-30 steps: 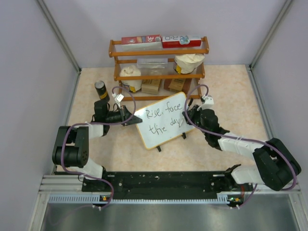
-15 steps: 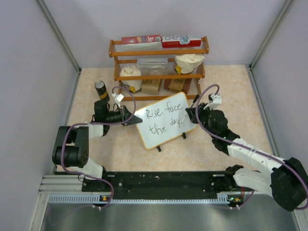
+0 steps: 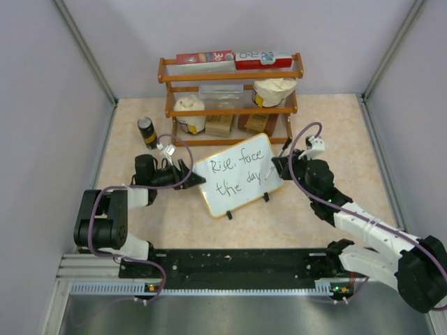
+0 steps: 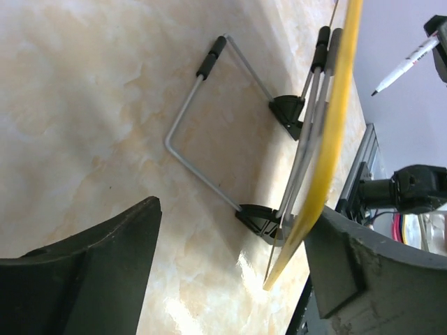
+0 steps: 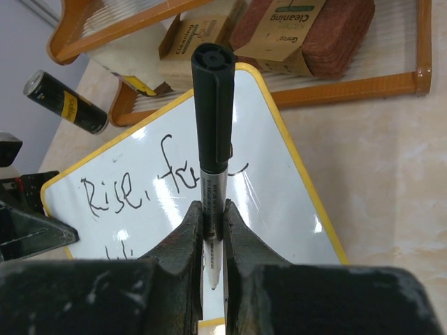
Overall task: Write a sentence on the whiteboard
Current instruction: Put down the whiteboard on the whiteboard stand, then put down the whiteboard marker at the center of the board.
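Observation:
The sentence is complete, so my right gripper will next move back and down past the board's lower edge, onto the table by the stand's black foot (image 3: 271,209).
The whiteboard (image 3: 241,187) stands tilted on its wire stand (image 4: 202,125) in the middle of the table. The sentence (image 3: 236,171) "Rise, face the day" is in black script on it, and part of it shows in the right wrist view (image 5: 133,188). My left gripper (image 3: 191,179) is open at the board's left edge. In the left wrist view that yellow edge (image 4: 328,153) lies between the jaws, close to the right finger (image 4: 370,272). My right gripper (image 3: 277,166) is shut on a black-capped marker (image 5: 213,132), held just off the board's right end.
A wooden shelf rack (image 3: 230,98) with boxes, jars and sponge packs (image 5: 300,28) stands behind the board. A black can (image 3: 146,131) stands at the rack's left. Grey walls close the table on the left, right and back.
My left gripper has opened, let go of the board's left edge and drawn back a little. The right arm lifted the marker off the board and now holds still.

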Controlling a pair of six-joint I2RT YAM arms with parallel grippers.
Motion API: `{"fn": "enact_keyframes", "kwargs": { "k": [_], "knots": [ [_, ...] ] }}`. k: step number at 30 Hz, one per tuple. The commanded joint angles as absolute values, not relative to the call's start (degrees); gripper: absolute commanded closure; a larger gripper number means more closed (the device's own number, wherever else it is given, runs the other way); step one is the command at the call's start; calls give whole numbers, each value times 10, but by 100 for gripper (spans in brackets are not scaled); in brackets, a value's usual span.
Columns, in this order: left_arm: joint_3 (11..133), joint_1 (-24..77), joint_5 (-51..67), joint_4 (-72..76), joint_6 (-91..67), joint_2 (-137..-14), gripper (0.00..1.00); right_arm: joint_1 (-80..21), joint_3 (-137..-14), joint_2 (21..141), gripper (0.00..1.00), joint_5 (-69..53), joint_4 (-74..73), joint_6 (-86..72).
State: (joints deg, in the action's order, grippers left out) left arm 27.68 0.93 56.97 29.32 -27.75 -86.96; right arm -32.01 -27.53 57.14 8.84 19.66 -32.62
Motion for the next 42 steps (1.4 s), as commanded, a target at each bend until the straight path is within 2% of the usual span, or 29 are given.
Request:
{"fn": "enact_keyframes", "kwargs": {
  "k": [1, 7, 16, 24, 29, 33, 42],
  "knots": [
    [250, 5, 529, 307, -256, -825, 13, -311, -295, 555, 100, 82, 200, -330],
    [231, 5, 547, 354, -274, -810, 4, -304, -293, 543, 100, 69, 191, -338],
    [190, -11, 509, 381, -281, -727, 3, -298, -279, 520, 100, 21, 146, -348],
    [188, -12, 403, 246, -258, -546, 3, -298, -256, 454, 100, 2, 56, -364],
    [228, -12, 343, 129, -242, -427, 3, -298, -237, 424, 100, -27, 13, -386],
    [271, -12, 325, 91, -245, -347, 4, -298, -200, 410, 100, -46, 4, -415],
    [393, -12, 369, 22, -270, -326, 1, -298, -123, 405, 100, -57, 4, -463]
  ]
}}
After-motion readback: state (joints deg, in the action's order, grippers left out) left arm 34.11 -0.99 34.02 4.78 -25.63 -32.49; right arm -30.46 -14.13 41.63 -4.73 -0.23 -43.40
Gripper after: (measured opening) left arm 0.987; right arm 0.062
